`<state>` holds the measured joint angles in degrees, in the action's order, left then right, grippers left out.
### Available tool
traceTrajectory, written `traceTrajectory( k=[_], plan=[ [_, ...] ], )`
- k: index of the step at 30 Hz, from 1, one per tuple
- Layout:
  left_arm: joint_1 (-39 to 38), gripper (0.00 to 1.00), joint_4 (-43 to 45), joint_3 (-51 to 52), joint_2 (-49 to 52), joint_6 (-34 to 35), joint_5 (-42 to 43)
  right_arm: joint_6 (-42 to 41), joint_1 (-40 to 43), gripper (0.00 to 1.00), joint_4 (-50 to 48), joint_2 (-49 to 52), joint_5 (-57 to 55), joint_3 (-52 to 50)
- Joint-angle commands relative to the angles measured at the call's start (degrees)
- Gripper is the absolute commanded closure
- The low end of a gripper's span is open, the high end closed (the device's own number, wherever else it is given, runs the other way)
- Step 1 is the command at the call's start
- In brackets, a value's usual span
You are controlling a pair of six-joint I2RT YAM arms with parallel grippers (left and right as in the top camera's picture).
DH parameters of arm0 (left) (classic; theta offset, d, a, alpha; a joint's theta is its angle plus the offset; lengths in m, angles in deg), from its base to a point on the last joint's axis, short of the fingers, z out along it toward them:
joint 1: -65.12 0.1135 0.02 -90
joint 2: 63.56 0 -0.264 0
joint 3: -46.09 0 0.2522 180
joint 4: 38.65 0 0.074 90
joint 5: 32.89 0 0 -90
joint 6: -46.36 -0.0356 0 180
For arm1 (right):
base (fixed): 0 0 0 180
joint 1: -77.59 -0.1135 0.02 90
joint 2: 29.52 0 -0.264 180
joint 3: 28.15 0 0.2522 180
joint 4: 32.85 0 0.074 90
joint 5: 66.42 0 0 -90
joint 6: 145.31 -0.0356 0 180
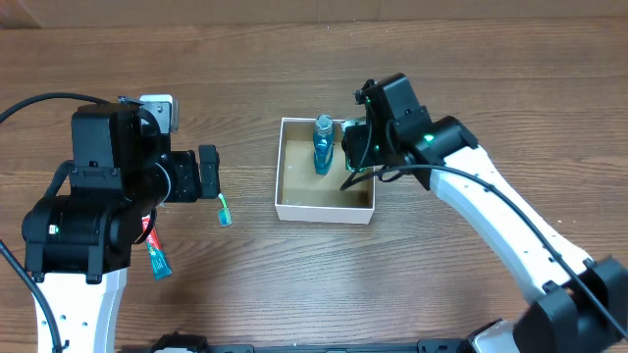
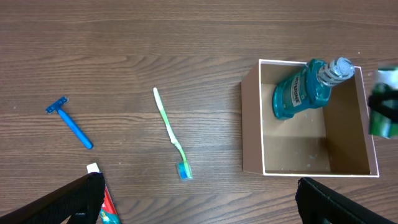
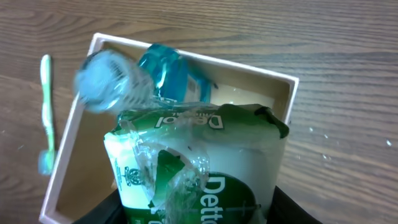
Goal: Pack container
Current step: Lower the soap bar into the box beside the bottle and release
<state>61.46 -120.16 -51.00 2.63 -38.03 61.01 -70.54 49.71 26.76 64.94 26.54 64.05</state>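
Observation:
The bottom of the box beside the mouthwash bottle [image 1: 323,145] is free, so my right gripper lowers the Dettol soap pack there next, then releases it.
The container [image 1: 324,209] is a small square box with white walls and a brown inside; it also shows in the left wrist view [image 2: 252,130] and the right wrist view [image 3: 68,143]. A blue mouthwash bottle [image 1: 323,145] stands inside it at the back. My right gripper [image 1: 356,149] is shut on a green and white Dettol soap pack [image 3: 199,168] and holds it over the box's right side. My left gripper [image 2: 199,199] is open and empty above the table, left of the box. A green toothbrush [image 2: 170,132], a blue razor [image 2: 69,122] and a toothpaste tube [image 1: 155,253] lie on the table.
The wooden table [image 1: 442,294] carries the loose items to the left of the box. A small white object [image 1: 162,108] at the back left is part of the left arm.

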Motion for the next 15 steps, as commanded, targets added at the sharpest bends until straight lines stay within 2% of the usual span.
traceTrajectory(
  k=[1, 12, 15],
  plan=[
    [0.3, 0.0, 0.0, -1.3, 0.1, -0.9, 0.2, -1.6, 0.0, 0.96, -1.5, 2.5, 0.4, 0.9],
    [0.3, 0.0, -0.1, -1.3, 0.1, -0.9, 0.2, -2.8, 0.0, 0.96, -5.1, 9.0, 0.3, 0.9],
    [0.3, 0.0, -0.5, -1.3, 0.1, -0.9, 0.2, -2.8, 0.0, 0.9, -5.7, 9.3, 0.1, 0.9]
  ],
)
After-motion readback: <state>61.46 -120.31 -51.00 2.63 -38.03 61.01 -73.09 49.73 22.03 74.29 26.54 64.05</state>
